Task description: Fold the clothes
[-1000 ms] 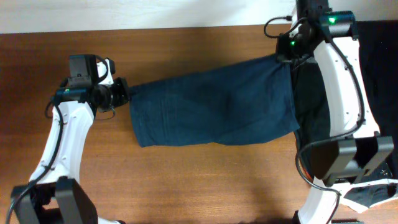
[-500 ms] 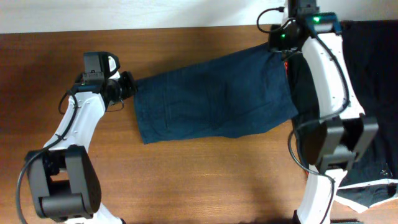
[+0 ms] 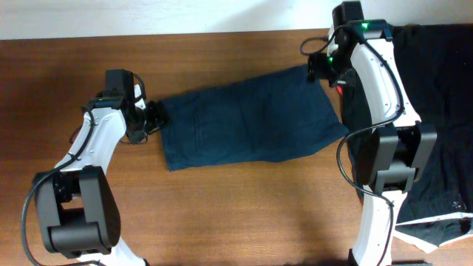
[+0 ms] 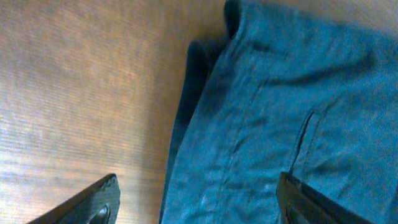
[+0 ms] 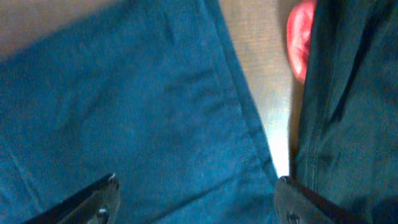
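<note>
My left gripper moves down, open, onto the navy-blue garment's end edge (image 3: 165, 139) (image 4: 169, 194) next and closes, since that edge already runs between its fingers.
A navy-blue garment (image 3: 251, 125) of the clothes lies spread flat on the wooden table (image 3: 222, 214), slanting up to the right. My left gripper (image 3: 153, 118) is at its left end. In the left wrist view that gripper (image 4: 199, 208) stands open, and the garment's edge (image 4: 298, 93) lies on the wood below the jaws. My right gripper (image 3: 319, 68) hovers at the garment's upper right corner. The right wrist view shows this gripper (image 5: 199, 208) open over the blue cloth (image 5: 124, 106) and its hem. Neither gripper holds anything.
A heap of black clothes (image 3: 443, 96) covers the table's right side, under and behind the right arm. A red bit (image 5: 301, 43) shows beside the dark cloth (image 5: 354, 93). White fabric (image 3: 436, 233) lies at the bottom right. The wall runs along the table's far edge.
Both grippers were shut on the navy garment's ends, holding it stretched. They have opened and let go, and the garment now lies flat, a little farther back on the table.
</note>
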`<state>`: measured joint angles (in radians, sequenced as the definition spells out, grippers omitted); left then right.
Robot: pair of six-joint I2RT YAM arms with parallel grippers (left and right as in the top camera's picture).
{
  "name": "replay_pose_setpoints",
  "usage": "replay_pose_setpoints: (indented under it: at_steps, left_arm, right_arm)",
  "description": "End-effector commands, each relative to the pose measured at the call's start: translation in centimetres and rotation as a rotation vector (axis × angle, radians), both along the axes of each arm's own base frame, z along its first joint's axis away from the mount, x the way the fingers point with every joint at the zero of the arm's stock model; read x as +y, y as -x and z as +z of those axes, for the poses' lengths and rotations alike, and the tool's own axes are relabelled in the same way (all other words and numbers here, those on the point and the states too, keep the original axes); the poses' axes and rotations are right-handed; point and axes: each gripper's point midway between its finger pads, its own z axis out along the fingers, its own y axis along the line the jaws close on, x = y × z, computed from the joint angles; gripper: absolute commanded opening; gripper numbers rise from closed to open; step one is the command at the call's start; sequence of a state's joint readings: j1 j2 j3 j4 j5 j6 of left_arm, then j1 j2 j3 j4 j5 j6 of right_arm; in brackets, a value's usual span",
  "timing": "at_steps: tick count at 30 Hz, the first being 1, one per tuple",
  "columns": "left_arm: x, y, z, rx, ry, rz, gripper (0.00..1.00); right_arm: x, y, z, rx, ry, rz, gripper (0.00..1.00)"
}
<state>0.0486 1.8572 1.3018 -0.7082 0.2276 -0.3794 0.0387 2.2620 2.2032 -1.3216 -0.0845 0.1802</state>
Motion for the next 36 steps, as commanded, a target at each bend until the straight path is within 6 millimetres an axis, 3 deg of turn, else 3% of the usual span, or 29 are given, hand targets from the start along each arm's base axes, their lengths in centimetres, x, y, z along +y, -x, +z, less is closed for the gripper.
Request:
replay_pose_setpoints:
  at_steps: [1,5,10,13,14,16,19,21,22,23,24,26,29,36]
  left_arm:
    - [-1.6,0.6,-0.4,-0.006,0.022,-0.174,0.8]
    - [-2.4,2.0,-3.2,0.069,0.061,-0.195,0.8]
    - [-3.3,3.8,-7.1,0.179,0.112,-0.211,0.77]
    - [-4.6,4.1,-7.3,0.187,0.149,-0.236,0.5]
    - [-4.9,4.1,-7.3,0.187,0.151,-0.242,0.37]
    - [-5.1,4.3,-7.3,0.192,0.149,-0.249,0.0]
    - [-4.8,4.3,-7.0,0.199,0.146,-0.24,0.01]
    - [-3.6,3.9,-6.1,0.199,0.126,-0.214,0.0]
    - [-2.5,3.5,-5.0,0.195,0.097,-0.194,0.0]
    - [-1.4,3.0,-3.7,0.183,0.068,-0.174,0.0]
    - [-0.3,2.5,-1.6,0.167,0.033,-0.154,0.01]
    - [0.5,2.2,1.0,0.151,0.007,-0.141,0.01]
    - [1.2,1.9,5.4,0.114,-0.029,-0.131,0.0]
    - [1.1,2.4,10.0,0.109,-0.032,-0.13,0.0]
  right_arm:
    - [0.9,2.7,1.1,0.084,-0.067,0.006,0.84]
    - [0.9,4.8,1.0,0.171,-0.068,0.006,0.84]
    - [2.1,5.5,1.2,0.194,-0.13,0.064,0.83]
    - [3.0,5.7,1.2,0.195,-0.134,0.097,0.81]
    - [3.4,5.8,1.2,0.195,-0.132,0.108,0.8]
    - [4.6,5.9,1.2,0.196,-0.129,0.138,0.8]
    - [5.8,6.2,1.2,0.198,-0.127,0.166,0.76]
    - [6.6,6.6,1.2,0.208,-0.125,0.185,0.69]
    - [7.1,6.8,1.2,0.214,-0.123,0.199,0.61]
    - [7.9,7.1,1.1,0.22,-0.121,0.218,0.47]
    - [9.1,7.6,1.0,0.228,-0.117,0.246,0.22]
    - [11.0,8.3,0.6,0.238,-0.111,0.294,0.04]
    - [15.0,9.8,-0.8,0.25,-0.118,0.386,0.04]
    - [25.2,14.3,-5.8,0.256,-0.284,0.589,0.04]
